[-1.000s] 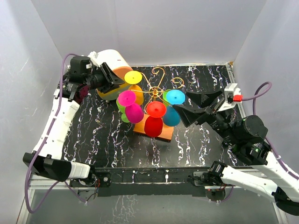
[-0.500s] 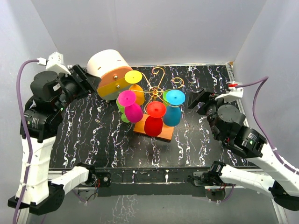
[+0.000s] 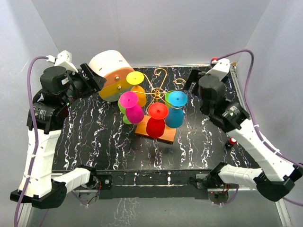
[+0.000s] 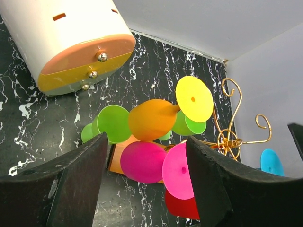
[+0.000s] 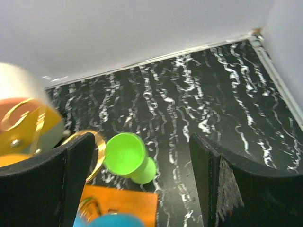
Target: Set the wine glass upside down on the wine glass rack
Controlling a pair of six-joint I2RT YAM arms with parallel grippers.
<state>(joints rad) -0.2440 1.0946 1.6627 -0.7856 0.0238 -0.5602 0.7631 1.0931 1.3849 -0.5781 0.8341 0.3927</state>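
The robot's right gripper will next tip downward and lower to the rim (image 5: 142,147) of the green glass, on the side away from the rack.
The wine glass rack (image 3: 158,91), gold wire on an orange base (image 3: 163,136), stands mid-table with several coloured wine glasses hung on it: pink (image 3: 132,108), red (image 3: 156,120), blue (image 3: 176,109) and an orange one with a yellow foot (image 3: 135,78). My left gripper (image 3: 92,79) hovers open to the left of the rack with nothing in it. In its wrist view the pink glass (image 4: 142,161) shows between the fingers (image 4: 71,187), just beyond them. My right gripper (image 3: 191,80) is open and empty at the rack's far right. Below it an upright green glass (image 5: 125,155) stands beside the base (image 5: 118,205).
A cream-and-orange drum-shaped box (image 3: 111,71) lies on its side at the back left, close behind my left gripper. White walls close in the black marbled table (image 3: 94,137) on three sides. The right arm's cable (image 3: 255,61) loops near the right wall.
My left gripper has drawn back left, away from the yellow-footed glass, with its jaws wider. The right arm has swung up toward the far right corner.
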